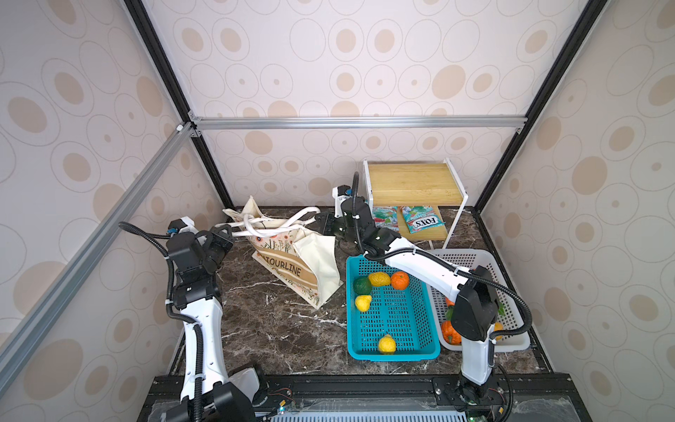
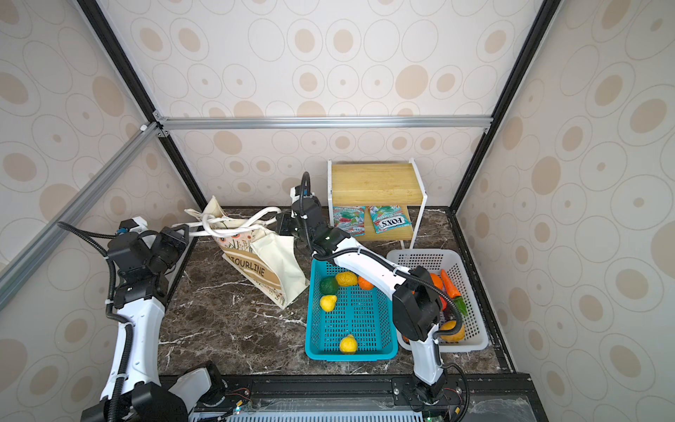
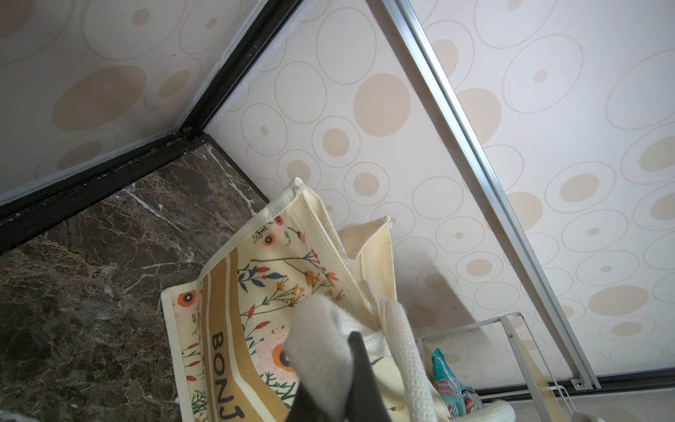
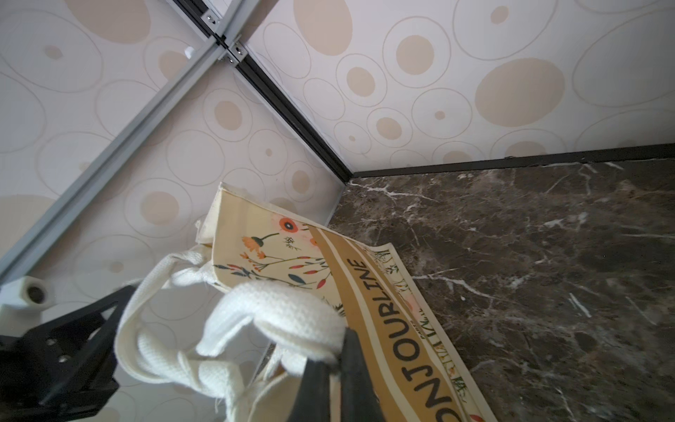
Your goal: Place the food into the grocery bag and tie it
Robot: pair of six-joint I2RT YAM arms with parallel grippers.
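My left gripper will move gently toward the bag's opening [image 1: 253, 219] [image 3: 356, 267] just beyond the gripper's fingers and let go of the bag's handle, since the rope handles already cross above the bag.
The grocery bag [image 1: 292, 261] [image 2: 261, 266], a cream floral tote with a tan lettered band, leans on the marble at back left. Its white rope handles [image 1: 263, 228] [image 2: 222, 226] are crossed and looped above its mouth. My left gripper [image 1: 230, 234] [image 2: 184, 232] [image 3: 328, 365] is shut on a handle [image 3: 321, 343] at the bag's left. On the bag's right, my right gripper [image 1: 318, 221] [image 2: 279, 223] [image 4: 334, 360] is shut on another handle loop [image 4: 288, 314]. Yellow lumpy fruits [image 1: 379, 279] [image 1: 386, 344] lie in the teal basket [image 1: 431, 310]. The bag's inside is hidden.
The teal basket also holds an orange fruit [image 1: 400, 280] and a green one [image 1: 362, 285]. A white basket [image 1: 489, 261] with orange vegetables stands to its right under my right arm. A wooden shelf [image 1: 412, 182] at the back holds teal FOXS packets [image 1: 422, 219].
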